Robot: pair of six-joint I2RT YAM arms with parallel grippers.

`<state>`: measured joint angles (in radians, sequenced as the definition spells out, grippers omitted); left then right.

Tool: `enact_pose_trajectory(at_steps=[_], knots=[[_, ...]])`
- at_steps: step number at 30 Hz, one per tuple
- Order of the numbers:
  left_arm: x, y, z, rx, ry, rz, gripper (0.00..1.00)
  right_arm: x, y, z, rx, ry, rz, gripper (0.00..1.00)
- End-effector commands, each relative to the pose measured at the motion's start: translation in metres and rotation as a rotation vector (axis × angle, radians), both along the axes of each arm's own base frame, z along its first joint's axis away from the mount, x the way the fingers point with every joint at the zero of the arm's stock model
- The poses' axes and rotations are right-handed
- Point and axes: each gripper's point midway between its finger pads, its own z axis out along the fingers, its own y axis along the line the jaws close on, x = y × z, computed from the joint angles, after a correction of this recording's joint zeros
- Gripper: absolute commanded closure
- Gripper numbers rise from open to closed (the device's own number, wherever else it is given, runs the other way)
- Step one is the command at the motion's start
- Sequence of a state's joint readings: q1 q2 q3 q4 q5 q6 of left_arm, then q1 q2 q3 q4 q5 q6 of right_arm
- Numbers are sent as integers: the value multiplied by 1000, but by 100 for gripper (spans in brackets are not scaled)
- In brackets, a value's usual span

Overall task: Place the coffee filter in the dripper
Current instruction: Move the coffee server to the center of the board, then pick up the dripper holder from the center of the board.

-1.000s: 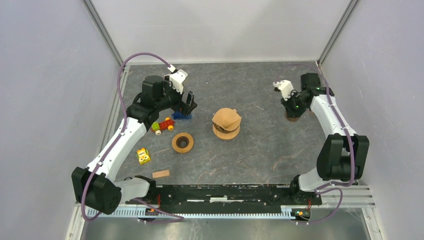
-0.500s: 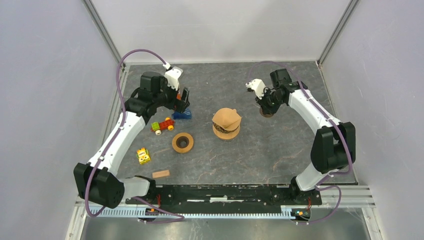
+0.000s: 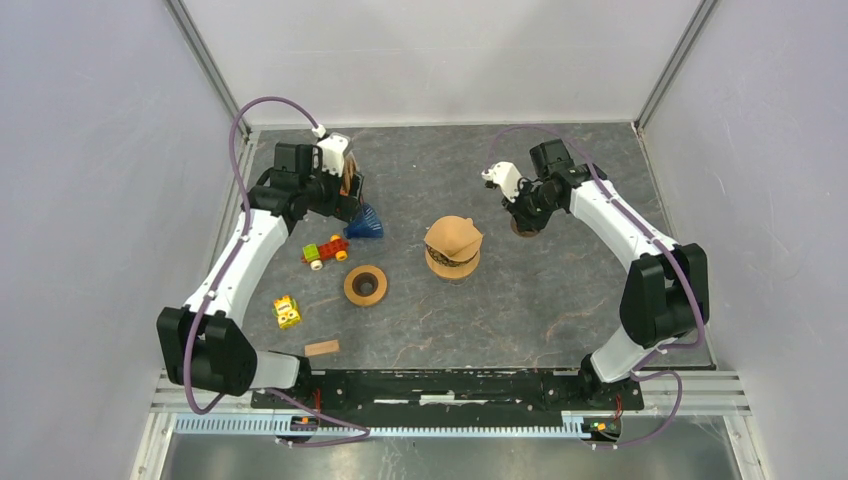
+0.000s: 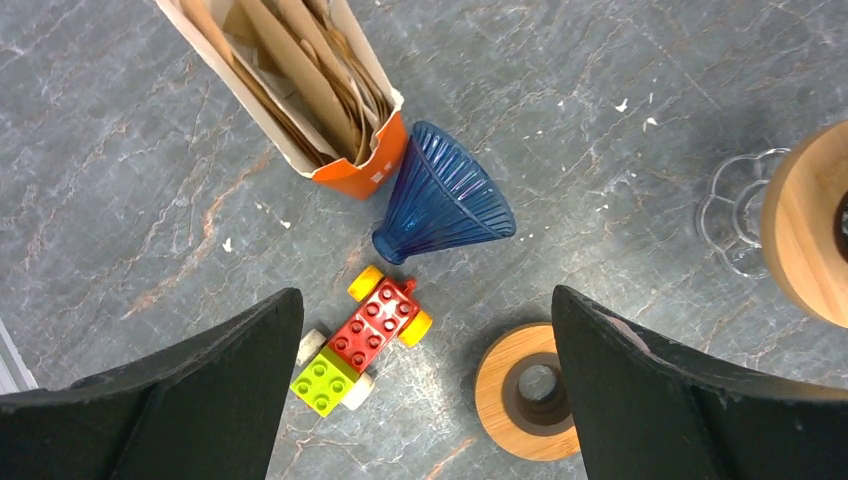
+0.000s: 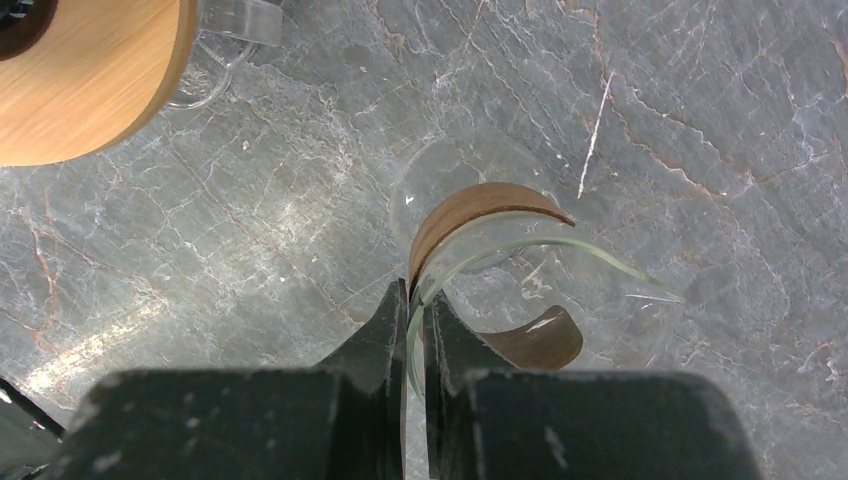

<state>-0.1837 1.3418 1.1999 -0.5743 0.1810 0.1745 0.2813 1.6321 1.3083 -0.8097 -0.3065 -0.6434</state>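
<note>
My left gripper needs to move back and down next, onto the wooden ring's side facing the toy car (image 3: 350, 280), because the ring's open hole has room for one finger inside.
A blue ribbed cone dripper (image 4: 445, 200) lies on its side on the table, also in the top view (image 3: 366, 225). An orange box (image 4: 352, 165) holding brown paper filters (image 4: 300, 80) lies right behind it. My left gripper (image 4: 425, 300) is open and empty, above the table near the dripper and the box (image 3: 352, 198). My right gripper (image 5: 415, 300) is shut on the rim of a clear glass vessel with a brown band (image 5: 480, 210), to the right of the table's centre (image 3: 522, 218).
A red and green toy car (image 4: 355, 345) and a wooden ring (image 4: 530, 390) lie below my left gripper. A round wooden piece with a clear glass handle (image 3: 453, 248) stands mid-table. A yellow block (image 3: 287, 312) and a wooden block (image 3: 321, 348) lie front left.
My right arm has moved left toward the centre with the glass vessel. My left gripper has drawn back toward the far left, uncovering the blue dripper.
</note>
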Motion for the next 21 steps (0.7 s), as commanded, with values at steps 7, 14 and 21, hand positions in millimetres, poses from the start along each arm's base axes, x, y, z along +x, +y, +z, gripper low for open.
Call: enact_pose_trajectory(at_steps=[7,14,21], knots=[[6,10,-17,62,7,-7,7,10,7,30,42,-77,-1,70],[-35,-22,-41,57,12,-297,11,16,3,68,44,-178,-21,34],[-69,-21,-94,278,129,-474,17,13,-6,97,31,-271,-39,24]])
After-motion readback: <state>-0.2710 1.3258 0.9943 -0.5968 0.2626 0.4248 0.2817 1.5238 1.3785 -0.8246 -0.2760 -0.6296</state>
